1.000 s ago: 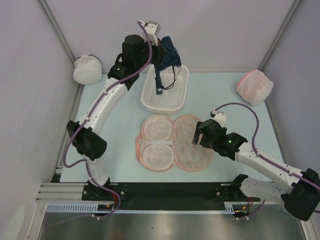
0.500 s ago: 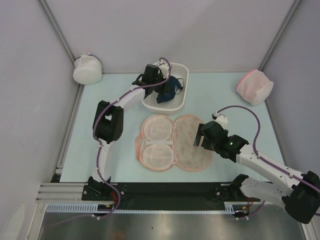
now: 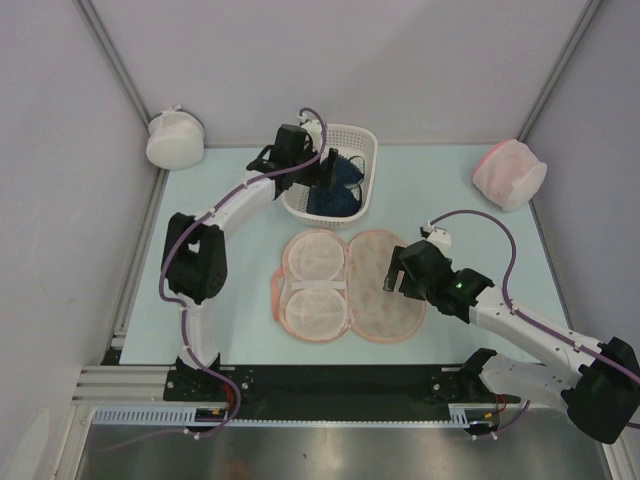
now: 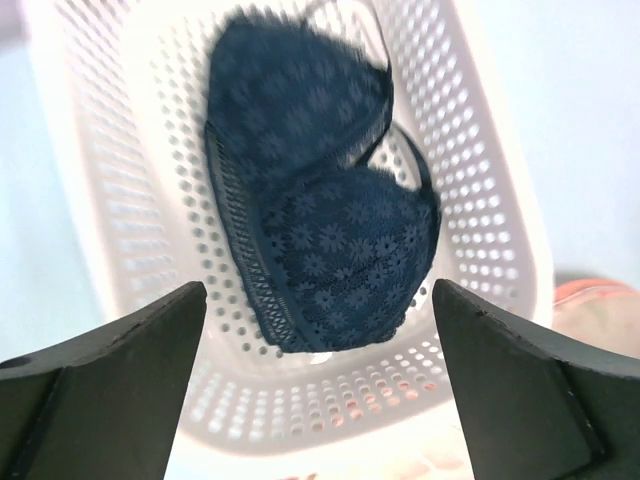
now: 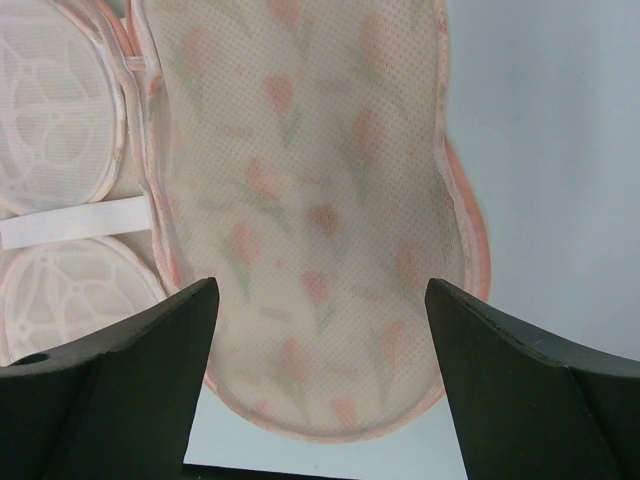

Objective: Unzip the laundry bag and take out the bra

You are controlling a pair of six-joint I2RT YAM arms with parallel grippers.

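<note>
I will next move my right gripper sideways and down onto the bag's pink edge (image 5: 474, 258), because that edge is below it and to its right in the top view.
The laundry bag (image 3: 350, 285) lies unzipped and spread flat mid-table, its printed half (image 5: 310, 200) to the right and its white inner cups (image 5: 60, 110) to the left. The dark navy bra (image 3: 337, 192) lies loose inside the white perforated basket (image 3: 366, 140) at the back. In the left wrist view the bra (image 4: 320, 230) rests on the basket floor (image 4: 480, 230). My left gripper (image 3: 327, 166) hangs just above it, open, nothing between its fingers (image 4: 318, 290). My right gripper (image 3: 392, 276) hovers open over the bag's printed half (image 5: 320, 290), holding nothing.
A round white mesh pouch (image 3: 175, 138) sits in the back left corner. A round pink-and-white mesh pouch (image 3: 510, 172) sits at the back right. Grey walls close in the table on three sides.
My left arm came down from high above the basket with the bra, then opened and let it go into the basket. The right arm has barely moved.
</note>
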